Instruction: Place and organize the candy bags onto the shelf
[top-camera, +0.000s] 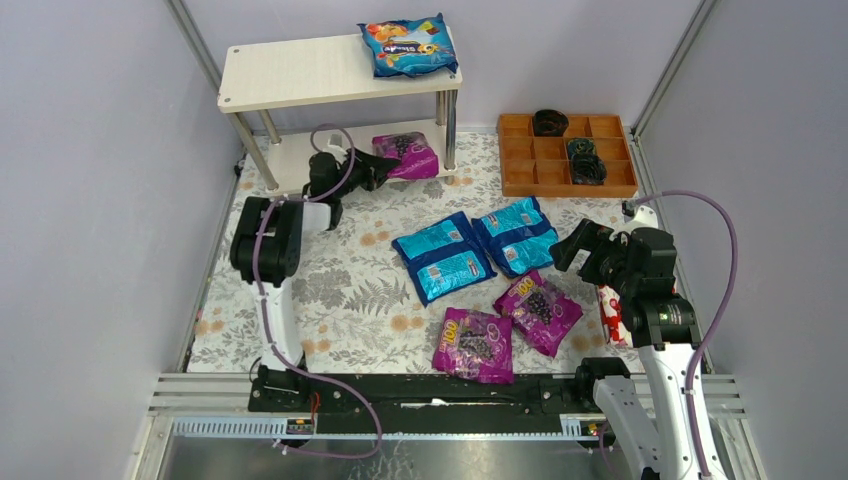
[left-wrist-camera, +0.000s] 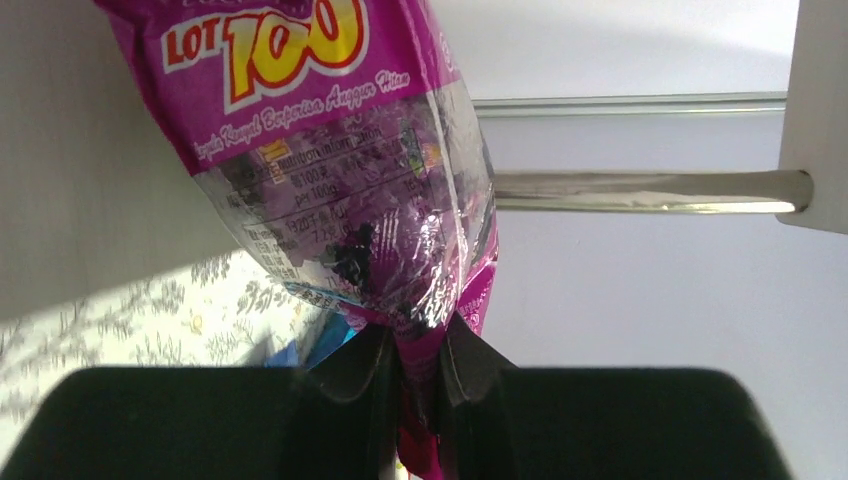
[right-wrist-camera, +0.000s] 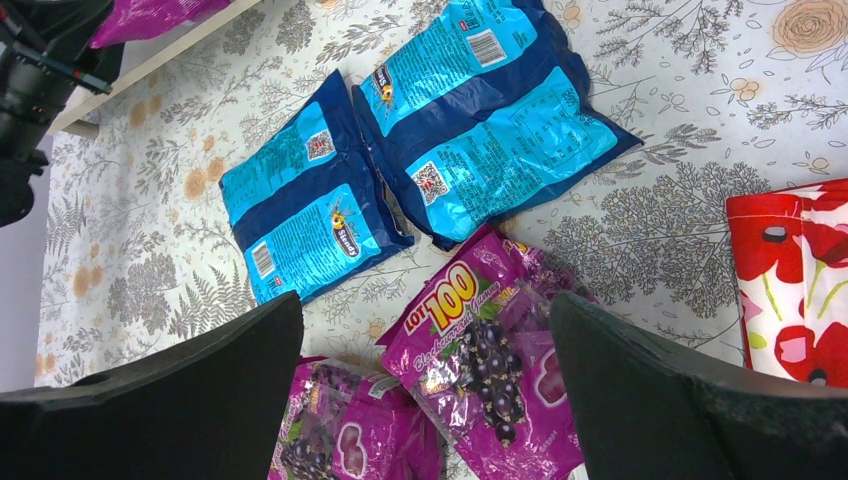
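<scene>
The left gripper pushes outward next and releases the purple candy bag's end seam, as the shelf's lower board's back part by the silver leg lies outward.
The shelf stands at the back left with one blue candy bag on its top board. My left gripper is shut on the edge of a purple candy bag at the lower board; in the left wrist view the bag hangs between the shut fingers. Two blue bags and two purple bags lie on the floral cloth. My right gripper is open and empty above them; it frames a purple bag.
An orange compartment tray with dark items stands at the back right. A white packet with red flowers lies beside the right arm, also in the right wrist view. Grey walls close in both sides. A silver shelf leg is close to the left gripper.
</scene>
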